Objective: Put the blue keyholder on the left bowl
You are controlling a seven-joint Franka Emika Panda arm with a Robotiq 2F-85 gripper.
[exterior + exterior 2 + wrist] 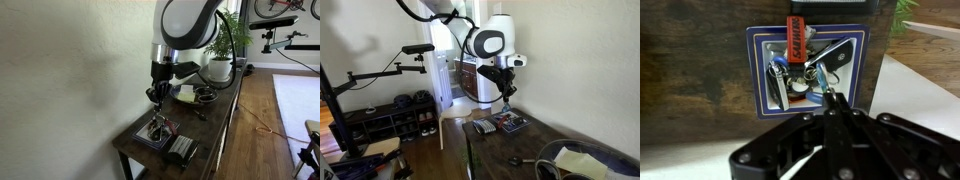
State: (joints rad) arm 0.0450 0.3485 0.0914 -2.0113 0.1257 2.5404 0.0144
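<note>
The gripper lowers slightly toward the keys next and opens its fingers to release the blue keyholder, since the keys already lie in the grey-blue dish [155,132] [806,76].
The left bowl [762,70] is a squarish grey-blue dish on the dark table; it shows in both exterior views [146,140] [520,128]. A bunch of keys with a red tag [795,38] lies in it. The blue keyholder [788,88] curves through the keys, and its end reaches my fingertips. My gripper [828,98] hangs straight above the dish, a little above it, with its fingers together on the blue strap. It also shows in both exterior views [158,97] [506,97].
A dark ribbed block [181,151] lies beside the dish at the table's near end. Further along the table are a round dark dish with yellowish paper in it, a small dark thing [205,96] [549,171] and a potted plant [219,68]. A wall runs along one side of the table.
</note>
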